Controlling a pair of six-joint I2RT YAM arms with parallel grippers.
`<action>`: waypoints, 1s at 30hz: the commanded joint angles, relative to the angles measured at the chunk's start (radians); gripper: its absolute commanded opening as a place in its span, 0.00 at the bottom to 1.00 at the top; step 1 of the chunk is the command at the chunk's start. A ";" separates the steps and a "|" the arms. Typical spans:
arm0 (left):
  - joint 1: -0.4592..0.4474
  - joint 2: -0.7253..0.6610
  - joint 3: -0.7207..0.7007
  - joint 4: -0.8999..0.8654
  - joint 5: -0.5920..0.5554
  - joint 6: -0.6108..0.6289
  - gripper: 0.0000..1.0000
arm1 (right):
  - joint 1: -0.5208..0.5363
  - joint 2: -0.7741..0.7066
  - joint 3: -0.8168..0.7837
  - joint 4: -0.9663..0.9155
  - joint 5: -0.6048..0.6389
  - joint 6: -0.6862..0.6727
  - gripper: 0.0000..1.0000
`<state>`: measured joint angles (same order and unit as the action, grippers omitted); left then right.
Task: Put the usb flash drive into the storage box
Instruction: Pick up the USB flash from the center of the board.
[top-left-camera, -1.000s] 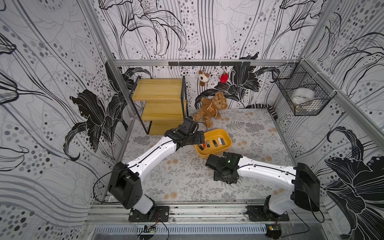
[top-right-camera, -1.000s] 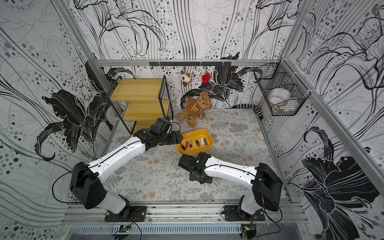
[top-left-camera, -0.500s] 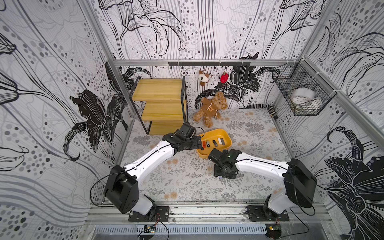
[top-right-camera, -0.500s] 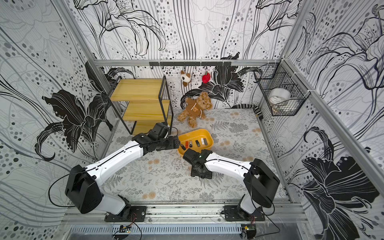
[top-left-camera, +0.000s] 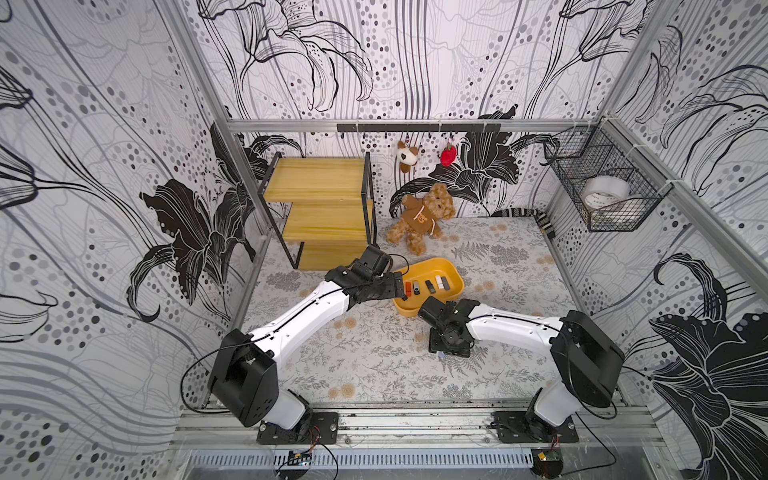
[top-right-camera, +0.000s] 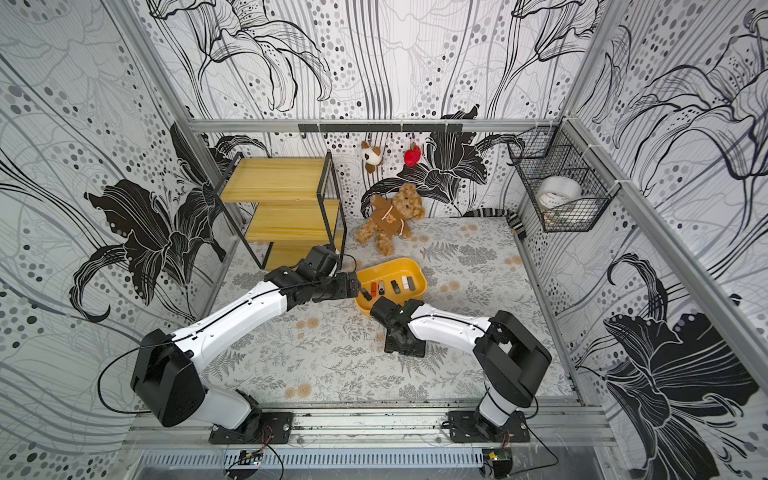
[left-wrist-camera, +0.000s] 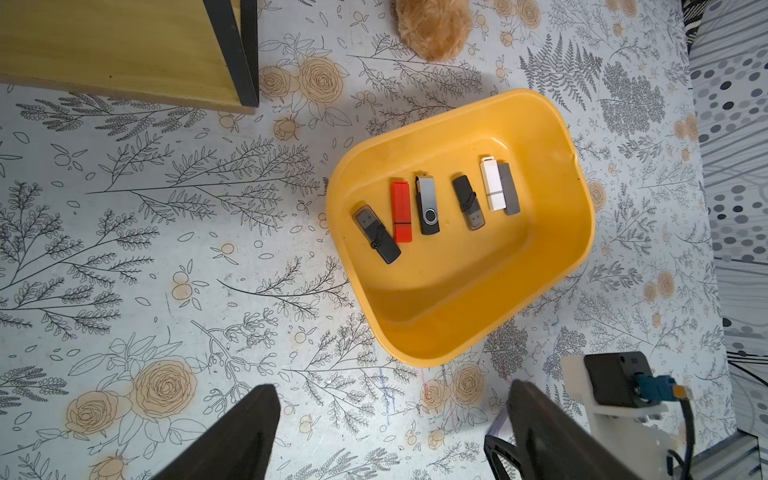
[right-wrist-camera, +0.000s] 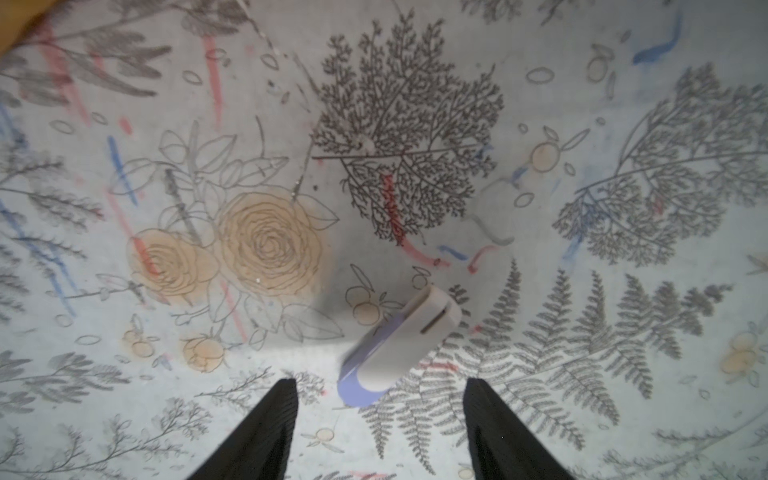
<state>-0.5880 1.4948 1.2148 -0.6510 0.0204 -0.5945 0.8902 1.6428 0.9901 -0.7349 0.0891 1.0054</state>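
Note:
Next I will move my right gripper down until both fingers are on either side of the usb flash drive's white body (right-wrist-camera: 406, 348), then close, since that lies below the gripper, just past the fingers.
The yellow-orange storage box (top-left-camera: 451, 270) (top-right-camera: 390, 266) (left-wrist-camera: 457, 291) sits mid-mat with several flash drives (left-wrist-camera: 402, 212) lying side by side in it. A white and lavender usb flash drive (right-wrist-camera: 399, 336) lies flat on the mat outside the box. My right gripper (right-wrist-camera: 379, 386) (top-left-camera: 446, 347) (top-right-camera: 403, 349) points down at it, open, the drive's lavender end just ahead of the gap, untouched. In the top right view that gripper hides the drive; in the top left view only the drive's end peeks out from under it. My left gripper (left-wrist-camera: 392, 386) (top-left-camera: 397, 289) (top-right-camera: 353, 286) hangs open and empty at the box's left rim.
A wooden shelf rack (top-left-camera: 324, 208) stands at the back left, with a teddy bear (top-left-camera: 424, 216) next to it against the back wall. A black wire basket (top-left-camera: 606, 195) holding a tape roll hangs on the right wall. The right arm's wrist (left-wrist-camera: 615, 382) shows close beside the left fingers.
The left gripper has drawn back a little from over the box's left rim and opened slightly wider. The right wrist has turned down over the drive, its fingers narrowing a little.

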 joint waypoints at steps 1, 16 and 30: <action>-0.001 0.005 0.003 0.001 -0.004 0.014 0.91 | -0.006 0.019 -0.014 0.005 -0.005 -0.015 0.68; -0.002 -0.016 -0.034 -0.003 -0.015 0.012 0.92 | -0.010 0.015 -0.067 0.019 0.002 -0.018 0.58; -0.002 -0.022 -0.038 -0.007 -0.020 0.012 0.92 | -0.034 0.019 -0.051 0.041 0.019 -0.046 0.55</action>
<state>-0.5880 1.4948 1.1904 -0.6552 0.0181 -0.5930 0.8673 1.6505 0.9375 -0.6952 0.0902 0.9829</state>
